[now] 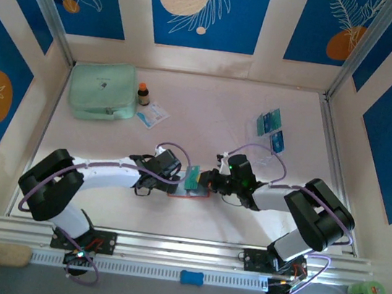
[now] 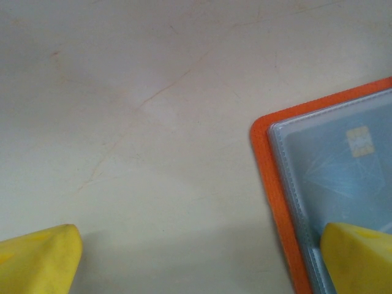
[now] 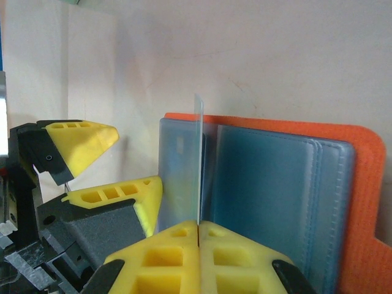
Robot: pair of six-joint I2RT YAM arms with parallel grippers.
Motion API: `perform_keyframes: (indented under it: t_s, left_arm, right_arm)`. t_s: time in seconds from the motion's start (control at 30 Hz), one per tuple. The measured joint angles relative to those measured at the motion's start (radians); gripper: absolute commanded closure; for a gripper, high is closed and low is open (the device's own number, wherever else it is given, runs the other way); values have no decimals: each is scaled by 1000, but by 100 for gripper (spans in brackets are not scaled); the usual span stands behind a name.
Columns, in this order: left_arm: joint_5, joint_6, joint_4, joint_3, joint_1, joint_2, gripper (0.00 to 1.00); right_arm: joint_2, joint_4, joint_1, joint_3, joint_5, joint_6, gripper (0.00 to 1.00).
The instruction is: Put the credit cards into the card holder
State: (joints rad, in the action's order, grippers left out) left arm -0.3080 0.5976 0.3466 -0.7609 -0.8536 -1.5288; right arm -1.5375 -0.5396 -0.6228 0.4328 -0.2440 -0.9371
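Note:
My right gripper moves down and tilts toward the clear pocket next, and the pocket lies below my right gripper.
The orange-red card holder (image 1: 188, 194) lies open on the table between both arms, its pale clear pockets (image 3: 275, 202) facing up. My right gripper (image 3: 199, 225) is shut on a thin card (image 3: 198, 153), seen edge-on and standing upright over the pockets. In the top view that teal-green card (image 1: 193, 178) sits just left of the right gripper (image 1: 207, 180). My left gripper (image 2: 201, 245) is open wide, one fingertip (image 2: 358, 257) resting on the holder's pocket (image 2: 343, 177), which shows a chip card inside. Two more credit cards (image 1: 269, 121) (image 1: 277, 141) lie at the back right.
A mint-green zip pouch (image 1: 103, 90) sits at the back left, with a small brown bottle (image 1: 143, 94) and a white-and-blue packet (image 1: 153, 115) beside it. The left gripper's yellow fingers (image 3: 92, 141) stand close to the left of the held card. Patterned walls enclose the table.

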Motion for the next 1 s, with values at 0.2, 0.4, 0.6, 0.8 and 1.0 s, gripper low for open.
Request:
perform_keyframes:
  t_s: [0.2, 0.4, 0.6, 0.8, 1.0]
  left_arm:
    - [0, 0, -3, 1, 0, 0, 0]
    - [-1, 0, -3, 2, 0, 0, 0]
    - [-3, 0, -10, 6, 0, 1, 0]
    - [-4, 0, -13, 7, 0, 1, 0]
    - [-7, 0, -18, 8, 0, 1, 0]
  right_arm:
    - [0, -3, -2, -20, -1, -8, 100]
    - [-12, -4, -13, -22, -19, -11, 100]
    - [-23, -3, -15, -22, -23, -11, 100]
    - [-22, 6, -18, -22, -22, -10, 100]
    - [-1, 29, -19, -22, -22, -10, 100]
